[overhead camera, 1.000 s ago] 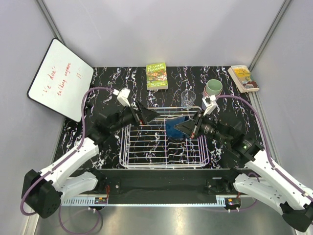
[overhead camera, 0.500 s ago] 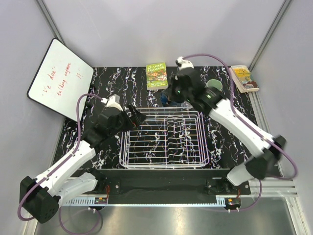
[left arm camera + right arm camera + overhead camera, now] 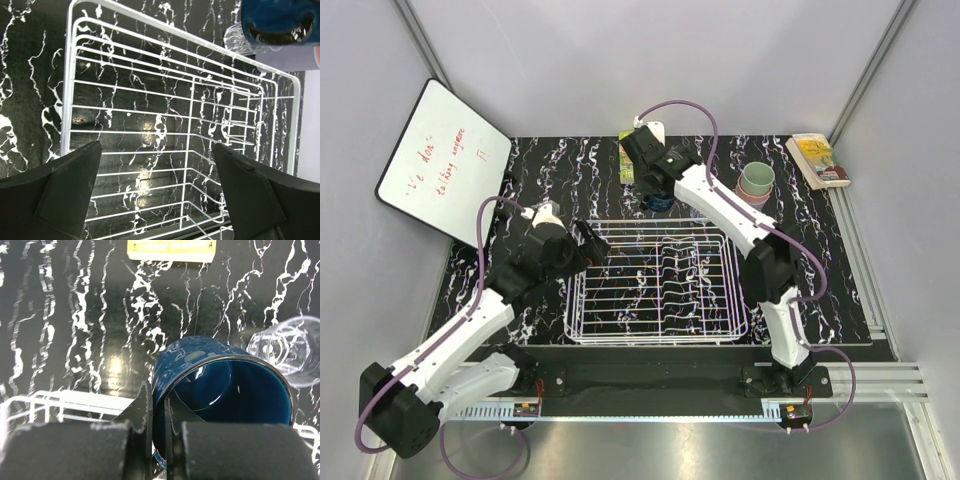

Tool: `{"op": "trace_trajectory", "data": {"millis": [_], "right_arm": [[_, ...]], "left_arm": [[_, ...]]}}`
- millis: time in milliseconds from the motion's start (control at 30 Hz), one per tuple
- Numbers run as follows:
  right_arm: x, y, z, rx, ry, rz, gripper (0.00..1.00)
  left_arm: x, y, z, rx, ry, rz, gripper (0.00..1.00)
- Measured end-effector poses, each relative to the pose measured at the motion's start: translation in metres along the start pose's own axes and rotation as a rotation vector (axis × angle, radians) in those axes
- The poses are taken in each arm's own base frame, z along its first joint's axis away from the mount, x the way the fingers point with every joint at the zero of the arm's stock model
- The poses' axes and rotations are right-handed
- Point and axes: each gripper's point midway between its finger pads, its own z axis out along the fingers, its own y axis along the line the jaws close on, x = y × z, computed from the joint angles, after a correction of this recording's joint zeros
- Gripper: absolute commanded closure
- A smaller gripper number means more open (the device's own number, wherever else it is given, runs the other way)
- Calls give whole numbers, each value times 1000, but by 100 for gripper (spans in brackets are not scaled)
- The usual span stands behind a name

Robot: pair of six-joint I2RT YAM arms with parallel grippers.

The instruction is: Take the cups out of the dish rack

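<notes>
I should next lower the hanging dark blue cup onto the bare tabletop (image 3: 667,211), beside the clear glass below my right gripper, and let go of the cup's side.
The white wire dish rack (image 3: 620,325) sits mid-table, and I see no cup inside it. My right gripper (image 3: 658,196) reaches past the rack's far edge, shut on the wall of the dark blue cup (image 3: 220,385), one finger inside and one outside (image 3: 159,415). The cup hangs tilted just above the table, beside the clear glass (image 3: 287,347). A pale green cup stacked in a salmon pink one (image 3: 757,182) stands at the back right. My left gripper (image 3: 590,240) hovers open at the rack's (image 3: 175,125) back left corner, with nothing between its fingers (image 3: 157,195).
A green book (image 3: 628,152) lies at the back centre, partly under the right arm. Another book (image 3: 817,160) lies at the back right corner. A whiteboard (image 3: 440,160) leans at the left. The right arm stretches diagonally over the rack's right side.
My right arm lifted the dark blue cup out of the rack and swung it to the back centre of the table. The left gripper drew back slightly to the left, still open.
</notes>
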Motion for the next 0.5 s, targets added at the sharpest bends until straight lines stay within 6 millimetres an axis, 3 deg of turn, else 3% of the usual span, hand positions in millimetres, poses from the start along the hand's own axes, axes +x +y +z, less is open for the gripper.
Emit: {"op": "trace_trajectory", "data": {"millis": [333, 500], "right_arm": [[-9, 2, 54, 37, 34, -4, 100], [9, -17, 85, 73, 111, 7, 100]], "left_arm": [[4, 9, 1, -36, 7, 1, 1], [5, 11, 3, -46, 11, 3, 1]]}}
